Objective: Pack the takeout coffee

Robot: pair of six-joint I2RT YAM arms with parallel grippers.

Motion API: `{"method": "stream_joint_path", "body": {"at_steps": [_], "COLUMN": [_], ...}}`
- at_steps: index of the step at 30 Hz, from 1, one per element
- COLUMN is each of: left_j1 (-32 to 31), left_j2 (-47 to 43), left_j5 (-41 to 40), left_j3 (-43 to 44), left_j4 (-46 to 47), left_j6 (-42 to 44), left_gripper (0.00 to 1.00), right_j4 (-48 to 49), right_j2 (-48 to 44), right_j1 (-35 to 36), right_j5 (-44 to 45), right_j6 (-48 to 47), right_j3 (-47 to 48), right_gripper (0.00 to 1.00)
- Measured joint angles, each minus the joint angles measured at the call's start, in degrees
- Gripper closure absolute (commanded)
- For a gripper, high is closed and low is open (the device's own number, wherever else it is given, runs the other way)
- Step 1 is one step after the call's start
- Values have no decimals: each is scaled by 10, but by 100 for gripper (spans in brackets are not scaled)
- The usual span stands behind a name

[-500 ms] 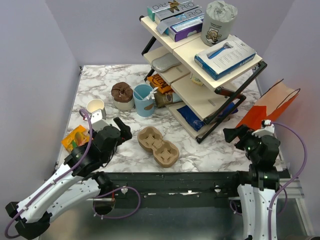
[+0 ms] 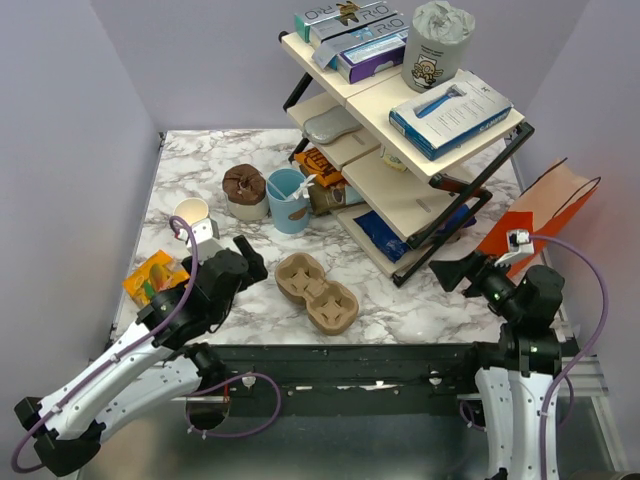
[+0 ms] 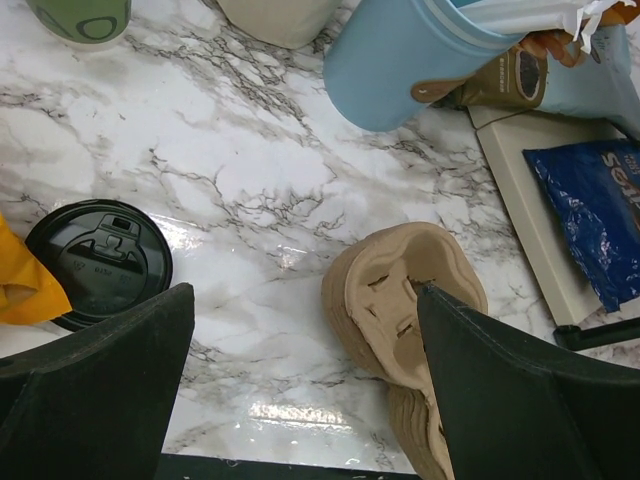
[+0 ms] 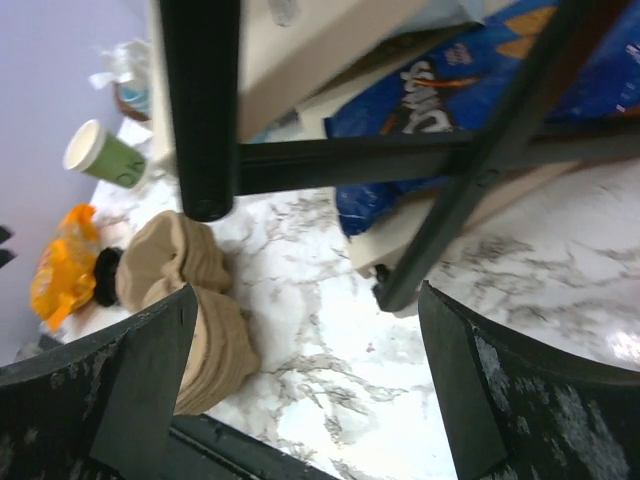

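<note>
Next, my right gripper rises outward from the shelf's foot onto the middle of the rack's black post (image 2: 470, 197), since the tilted rack stands crooked there.
The takeout coffee cup (image 2: 190, 211) stands upright at the table's left with olive-green sides and an open top. It also shows in the left wrist view (image 3: 80, 14) and the right wrist view (image 4: 104, 155). Its round black lid (image 3: 98, 262) lies flat on the marble apart from it, next to the orange pack. My left gripper (image 2: 248, 258) is open and empty, low over the marble (image 3: 305, 300) between the lid and the brown pulp carriers (image 3: 400, 300). My right gripper (image 2: 455, 272) is open and empty by the shelf's foot (image 4: 310, 300).
The stacked carriers (image 2: 316, 292) lie at the front centre. A light blue cup (image 2: 288, 200) and a brown-topped tub (image 2: 244, 190) stand behind them. An orange snack pack (image 2: 152, 275) lies at the left edge. A tilted shelf rack (image 2: 420, 130) and an orange paper bag (image 2: 545, 210) fill the right.
My right gripper has swung left and forward toward the shelf's foot. My left gripper has dipped slightly. Nothing on the table has moved.
</note>
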Motion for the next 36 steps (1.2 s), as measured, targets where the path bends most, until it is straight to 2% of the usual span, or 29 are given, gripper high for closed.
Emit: {"method": "stream_joint_path", "body": {"at_steps": [8, 12, 17, 20, 21, 25, 27, 31, 36], "left_j1": [0, 0, 0, 0, 0, 0, 0, 0, 8], "left_j2": [6, 4, 3, 4, 4, 10, 11, 16, 57], "left_j5": [2, 5, 5, 5, 5, 5, 5, 4, 3], "left_j3": [-5, -5, -5, -5, -5, -4, -4, 0, 37], "left_j4": [13, 23, 28, 35, 36, 37, 37, 42, 60], "left_j6": [5, 10, 12, 14, 15, 16, 17, 21, 35], "left_gripper": [1, 1, 1, 1, 1, 1, 1, 1, 1], "right_j4": [103, 148, 182, 200, 204, 212, 214, 215, 211], "right_j2": [44, 84, 131, 168, 185, 253, 271, 278, 291], "right_j1": [0, 0, 21, 64, 88, 181, 200, 209, 217], "right_j5": [-70, -69, -31, 16, 45, 164, 205, 270, 311], "right_j6": [42, 69, 82, 78, 75, 62, 62, 69, 95], "right_j3": [52, 71, 77, 86, 92, 116, 116, 116, 125], "right_gripper": [2, 4, 11, 20, 27, 41, 44, 61, 72]}}
